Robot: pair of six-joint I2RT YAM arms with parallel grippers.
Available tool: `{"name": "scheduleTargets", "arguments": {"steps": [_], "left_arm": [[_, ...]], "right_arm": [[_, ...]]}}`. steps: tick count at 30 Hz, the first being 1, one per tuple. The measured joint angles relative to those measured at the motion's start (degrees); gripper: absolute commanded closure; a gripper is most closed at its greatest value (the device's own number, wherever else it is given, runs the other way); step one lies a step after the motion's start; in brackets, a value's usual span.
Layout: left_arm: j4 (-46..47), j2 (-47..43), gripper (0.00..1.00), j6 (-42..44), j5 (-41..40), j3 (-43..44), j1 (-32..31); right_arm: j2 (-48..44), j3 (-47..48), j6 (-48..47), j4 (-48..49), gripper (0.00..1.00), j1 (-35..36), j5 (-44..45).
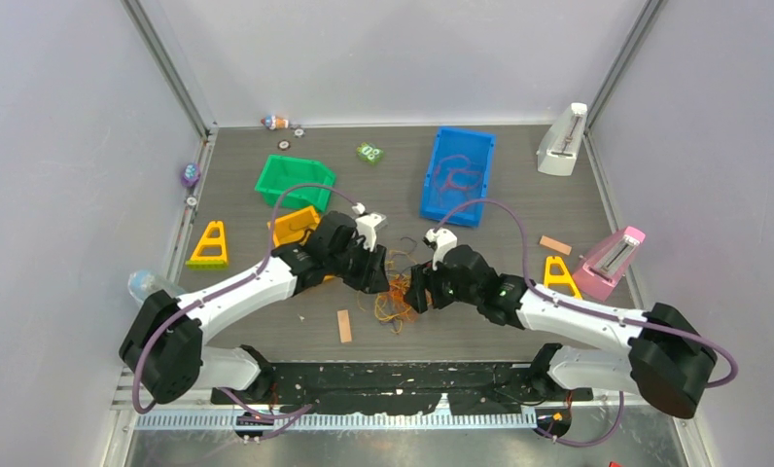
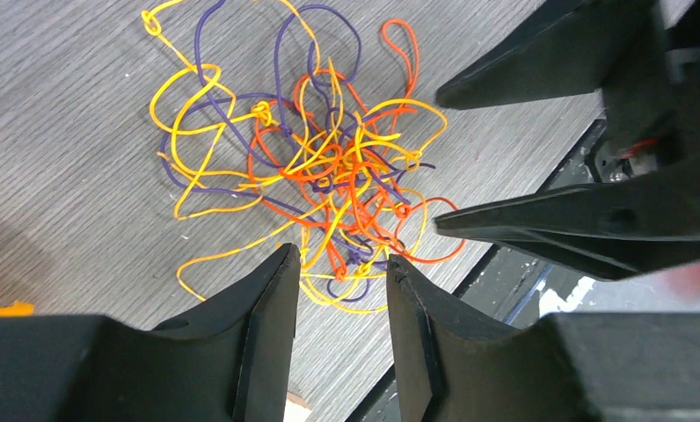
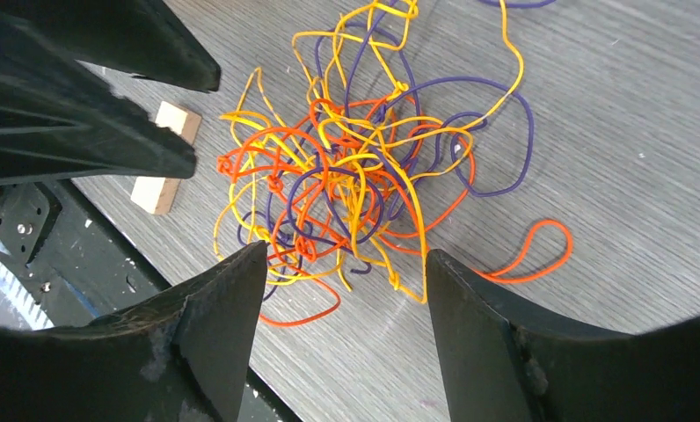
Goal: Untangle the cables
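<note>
Next, my left gripper moves down toward the heap, its fingers straddling the yellow cable's end (image 1: 379, 313) (image 2: 335, 297), as yellow cable shows just beyond the open fingers.
The cables (image 1: 395, 297) lie as one tangled heap of thin orange, yellow and purple strands on the grey table between both arms. My left gripper (image 1: 375, 277) hovers at the heap's left side. In the left wrist view it (image 2: 339, 257) is open and empty, with the tangle (image 2: 329, 176) just beyond its tips. My right gripper (image 1: 420, 290) is at the heap's right side. In the right wrist view it (image 3: 345, 253) is open wide and empty, with the tangle (image 3: 355, 185) ahead of it. A loose orange loop (image 3: 531, 255) trails out to one side.
A wooden block (image 1: 344, 325) lies left of the heap, near the table's dark front edge. A blue bin (image 1: 458, 175), green bin (image 1: 294, 181) and orange bin (image 1: 296, 226) stand behind. Yellow triangles (image 1: 209, 244) (image 1: 558, 273) and a pink stand (image 1: 612, 261) flank the arms.
</note>
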Motion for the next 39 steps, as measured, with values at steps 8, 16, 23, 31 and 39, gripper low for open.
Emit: {"name": "scheduleTargets", "arguments": {"steps": [8, 16, 23, 31, 39], "left_arm": [[-0.4, 2.2, 0.62, 3.3, -1.4, -0.1, 0.1], [-0.1, 6.6, 0.70, 5.1, -1.9, 0.0, 0.1], [3.9, 8.8, 1.00, 4.5, 0.8, 0.0, 0.1], [6.9, 7.5, 1.00, 3.9, -1.7, -1.0, 0.2], [3.8, -0.7, 1.00, 0.1, -8.4, -2.1, 7.8]], "right_arm": [[-4.6, 2.6, -1.7, -4.5, 0.40, 0.0, -0.9], [1.5, 3.9, -1.9, -3.4, 0.39, 1.0, -3.0], [11.8, 4.7, -1.7, 0.1, 0.51, 1.6, -3.5], [11.8, 3.9, 0.5, 1.6, 0.94, 2.1, 0.1], [-5.8, 1.8, 2.3, -7.6, 0.92, -0.5, 10.6]]}}
